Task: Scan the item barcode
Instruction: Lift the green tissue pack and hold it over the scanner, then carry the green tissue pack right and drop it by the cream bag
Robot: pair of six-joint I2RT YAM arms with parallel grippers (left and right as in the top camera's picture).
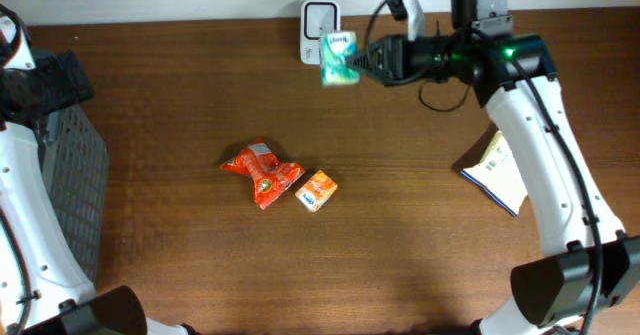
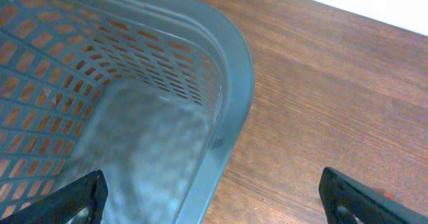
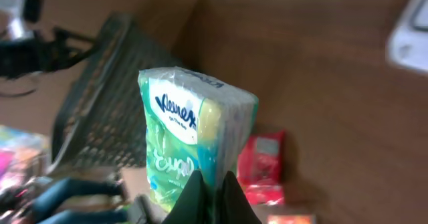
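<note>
Next, my right gripper swings over the scanner, then lowers to release beside the white and blue pack, which lies to the scanner's right in the overhead view.
My right gripper is shut on a green and white Kleenex tissue pack, pinching its thin edge. It holds the pack in the air at the back of the table, right beside the white barcode scanner. In the right wrist view the pack stands above my closed fingertips, its printed face toward the camera. My left gripper is open at the far left, hanging over the rim of the grey basket with nothing between its fingers.
A red snack bag and a small orange packet lie mid-table. A white and blue pack lies at the right under my right arm. The grey mesh basket stands at the left edge.
</note>
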